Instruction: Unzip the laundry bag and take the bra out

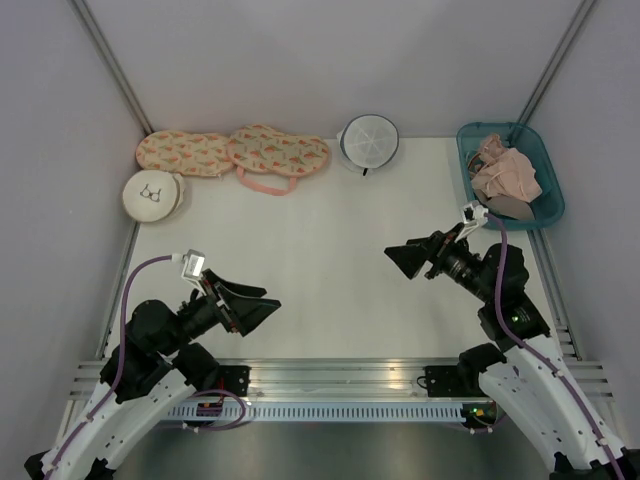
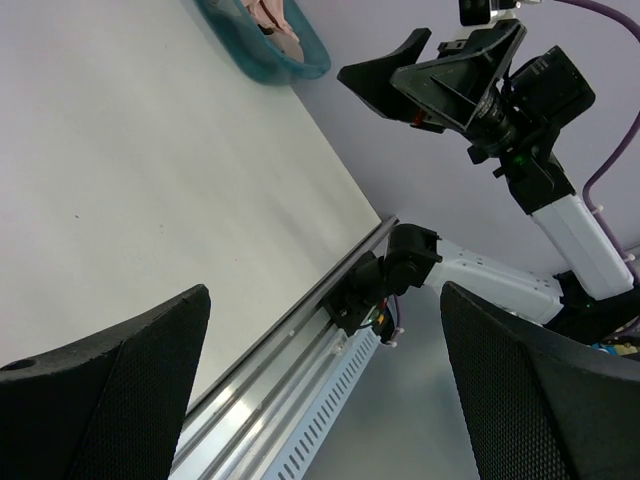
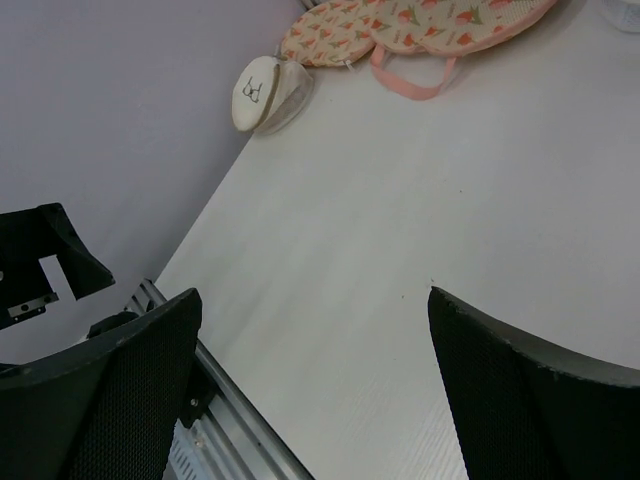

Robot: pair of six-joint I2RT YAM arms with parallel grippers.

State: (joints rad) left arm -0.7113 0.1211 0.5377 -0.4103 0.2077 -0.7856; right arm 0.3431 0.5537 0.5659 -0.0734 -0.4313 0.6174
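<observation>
My right gripper will next move outward over the bare tabletop to the zipper rim's side (image 1: 397,146) facing the teal bin, because the bag is outward of that gripper.
The laundry bag (image 1: 368,140), a round white mesh pouch with a dark zipper rim, lies at the back middle of the table, zipped shut as far as I can tell. The bra is hidden; I cannot see it. My left gripper (image 1: 268,302) is open and empty, raised at the near left, far from the bag. My right gripper (image 1: 398,256) is open and empty at the near right, pointing left. In the left wrist view my left gripper (image 2: 325,380) frames the table's front rail; in the right wrist view my right gripper (image 3: 315,380) frames bare tabletop.
Two pink patterned bra-shaped cases (image 1: 235,152) lie at the back left, with a cream round pouch printed with a bra drawing (image 1: 153,193) beside them. A teal bin (image 1: 545,205) holding pink and beige garments (image 1: 507,172) stands at the back right.
</observation>
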